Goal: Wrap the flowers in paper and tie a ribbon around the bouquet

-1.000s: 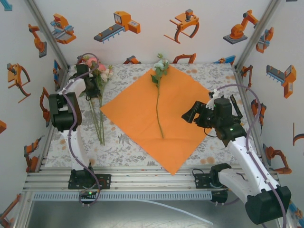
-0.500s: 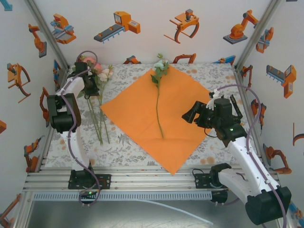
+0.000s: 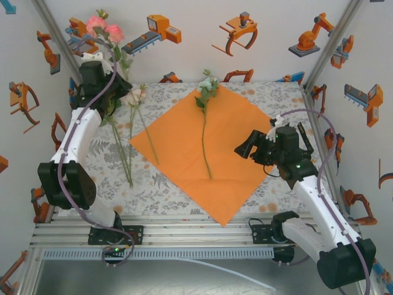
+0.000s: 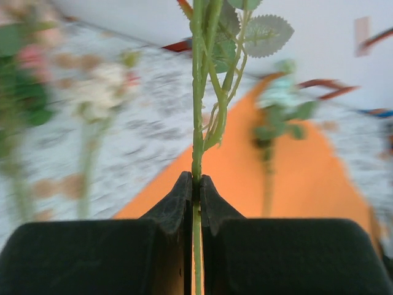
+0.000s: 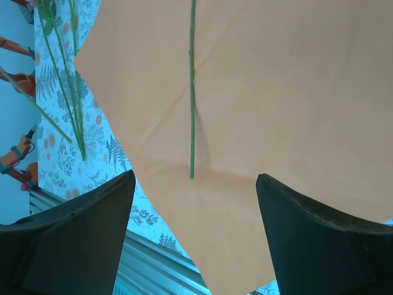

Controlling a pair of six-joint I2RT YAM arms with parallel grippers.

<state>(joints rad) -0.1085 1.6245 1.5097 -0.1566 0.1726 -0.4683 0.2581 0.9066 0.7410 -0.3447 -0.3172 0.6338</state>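
Note:
My left gripper will swing over the paper next and go down beside the lying flower to release the stem, because that flower rests below it, toward the other gripper.
My left gripper [image 3: 108, 65] is raised at the back left, shut on the green stem [image 4: 196, 123] of a pink flower [image 3: 104, 27]. That stem hangs down slanting to the paper's left edge. In the left wrist view the gripper [image 4: 193, 182] pinches the stem between both fingers. More flowers [image 3: 127, 141] lie on the cloth at the left. One flower [image 3: 204, 123] lies along the middle of the orange paper [image 3: 175, 147]. My right gripper [image 3: 245, 147] hovers open over the paper's right side, and its wrist view has the gripper [image 5: 194, 176] above the stem's end [image 5: 191, 175]. The ribbon and bouquet are out of view.
A floral tablecloth [image 3: 276, 98] covers the table. Printed white walls close in the left, back and right. An aluminium rail [image 3: 184, 233] runs along the near edge, where both arm bases are bolted.
My left gripper closed on a pink flower's stem and rose from the table, lifting the blossoms high at the back left. The right arm has not moved.

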